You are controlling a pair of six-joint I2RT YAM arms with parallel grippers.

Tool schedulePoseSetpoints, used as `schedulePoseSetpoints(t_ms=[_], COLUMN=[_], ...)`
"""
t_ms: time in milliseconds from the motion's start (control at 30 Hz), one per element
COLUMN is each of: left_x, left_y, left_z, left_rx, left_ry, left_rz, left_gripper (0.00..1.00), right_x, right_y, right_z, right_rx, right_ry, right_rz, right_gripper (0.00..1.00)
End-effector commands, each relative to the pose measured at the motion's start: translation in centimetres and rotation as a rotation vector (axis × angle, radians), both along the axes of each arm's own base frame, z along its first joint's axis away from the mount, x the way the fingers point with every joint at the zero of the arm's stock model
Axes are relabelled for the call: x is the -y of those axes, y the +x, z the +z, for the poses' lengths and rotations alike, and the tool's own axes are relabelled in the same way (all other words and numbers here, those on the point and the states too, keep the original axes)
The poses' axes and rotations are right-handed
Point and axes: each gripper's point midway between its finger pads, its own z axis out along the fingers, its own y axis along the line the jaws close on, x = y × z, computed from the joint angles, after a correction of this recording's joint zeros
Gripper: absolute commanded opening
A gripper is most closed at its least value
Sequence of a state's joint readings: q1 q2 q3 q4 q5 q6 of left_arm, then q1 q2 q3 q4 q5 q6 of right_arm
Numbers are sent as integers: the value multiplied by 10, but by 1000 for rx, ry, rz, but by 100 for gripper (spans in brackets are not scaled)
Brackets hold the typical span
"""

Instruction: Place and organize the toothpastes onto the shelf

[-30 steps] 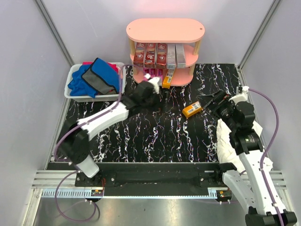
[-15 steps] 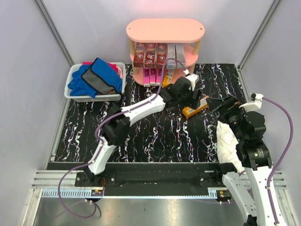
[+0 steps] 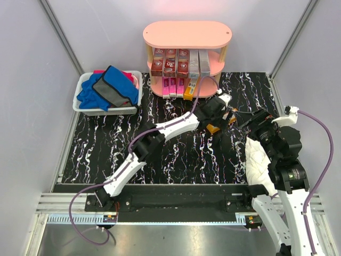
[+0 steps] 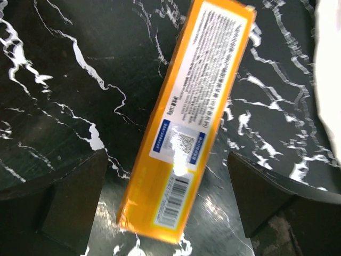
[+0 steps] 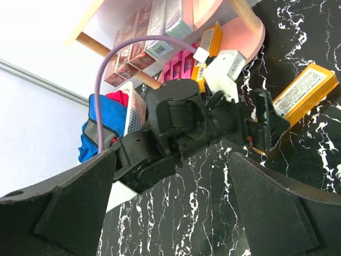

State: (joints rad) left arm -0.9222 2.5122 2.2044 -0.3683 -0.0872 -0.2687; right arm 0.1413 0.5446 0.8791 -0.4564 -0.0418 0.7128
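My left gripper lowers next, along the orange toothpaste box toward its blue-edged label (image 3: 216,126) (image 4: 177,144), then closes across the label.
An orange toothpaste box (image 4: 197,112) lies flat on the black marble table; it also shows in the top view (image 3: 214,128) and the right wrist view (image 5: 306,93). My left gripper (image 3: 224,120) is open and straddles the box's barcode end (image 4: 170,213), with its fingers (image 4: 69,202) apart from the box on both sides. My right gripper (image 3: 246,118) is open and empty (image 5: 170,213), just right of the left gripper. The pink shelf (image 3: 186,33) holds dark red boxes (image 3: 170,61) and silver-grey boxes (image 3: 200,61) on the middle tier. Pink boxes (image 3: 170,85) and an orange box (image 3: 190,88) stand on the bottom tier.
A white bin (image 3: 82,104) with blue and grey cloths stands at the back left. A white cloth (image 3: 256,160) lies by the right arm. My left arm stretches diagonally across the table's middle. Grey walls enclose the table.
My left gripper swung right from the shelf's bottom tier and came down over the orange box. My right gripper drew back from the box a little, then stayed still.
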Motion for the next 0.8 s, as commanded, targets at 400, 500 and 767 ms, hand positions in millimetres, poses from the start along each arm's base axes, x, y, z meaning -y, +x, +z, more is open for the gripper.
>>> schedulePoseSetpoints(t_ms=[400, 500, 767], left_x=[28, 29, 26], left_y=[16, 14, -13], left_z=[-13, -6, 50], left_rx=[80, 81, 62], left_ry=[-18, -24, -156], left_rz=[-22, -25, -83], left_gripper=[82, 67, 42], right_x=[6, 6, 4], right_y=[8, 9, 7], right_z=[8, 6, 9], right_rx=[22, 14, 24], right_ry=[-34, -35, -29], right_rz=[-30, -29, -20], right_gripper=[97, 97, 96])
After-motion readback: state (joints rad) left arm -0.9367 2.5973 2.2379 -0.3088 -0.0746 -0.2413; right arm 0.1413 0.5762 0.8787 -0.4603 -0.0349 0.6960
